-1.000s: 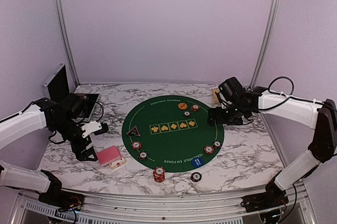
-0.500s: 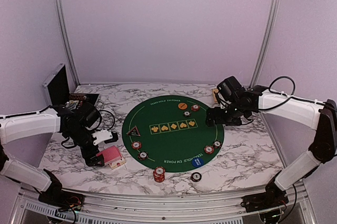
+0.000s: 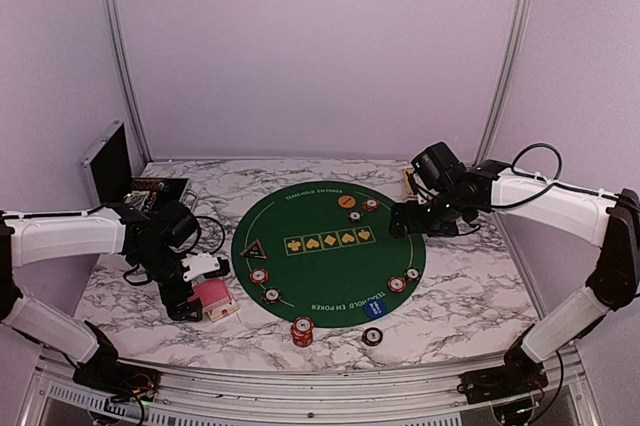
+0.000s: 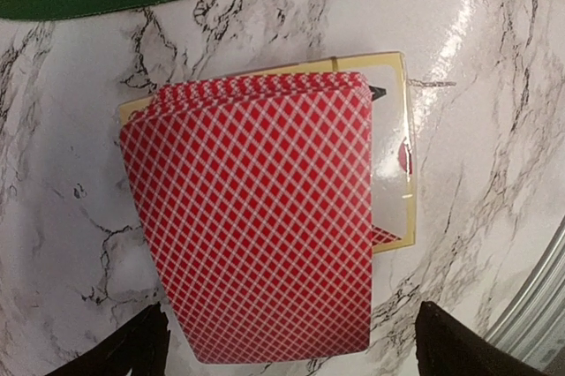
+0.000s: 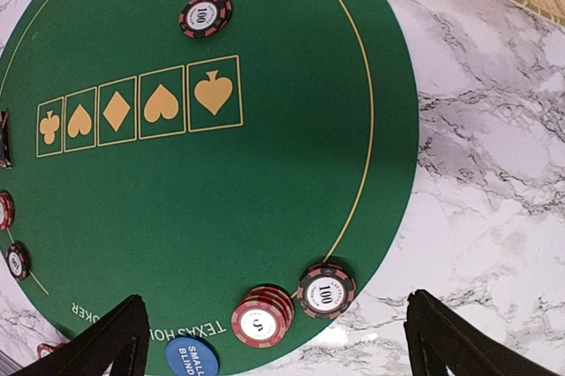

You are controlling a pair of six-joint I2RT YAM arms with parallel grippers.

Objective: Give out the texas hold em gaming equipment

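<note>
Next, my left gripper goes down around the near end of the red-backed deck (image 3: pixel 206 301) (image 4: pixel 278 327) and closes, as its long sides already lie between the open fingers.
A deck of red-backed playing cards (image 4: pixel 256 217) lies on a clear, gold-edged card box (image 4: pixel 393 155) on the marble, left of the green mat (image 3: pixel 330 266). My left gripper (image 4: pixel 291 354) is open just above the deck's near end, one finger on each side; in the top view it (image 3: pixel 193 296) sits beside the deck (image 3: pixel 214 296). My right gripper (image 5: pixel 278 349) is open and empty above the mat's right edge, over a red chip stack (image 5: pixel 261 316), a black 100 chip (image 5: pixel 326 289) and the blue disc (image 5: pixel 190 358). The orange disc (image 3: pixel 346 202) and the black triangle (image 3: pixel 251 248) lie on the mat.
More chips lie on the mat's left edge (image 3: pixel 259 275), at its far side (image 3: pixel 370 205) and on the marble in front (image 3: pixel 302 330). The tan woven tray (image 3: pixel 410 181) is behind my right gripper (image 3: pixel 400 218). The open black-and-silver case (image 3: pixel 105 161) stands far left.
My left arm has swung right and down until its gripper is at the card deck. My right arm has barely moved.
</note>
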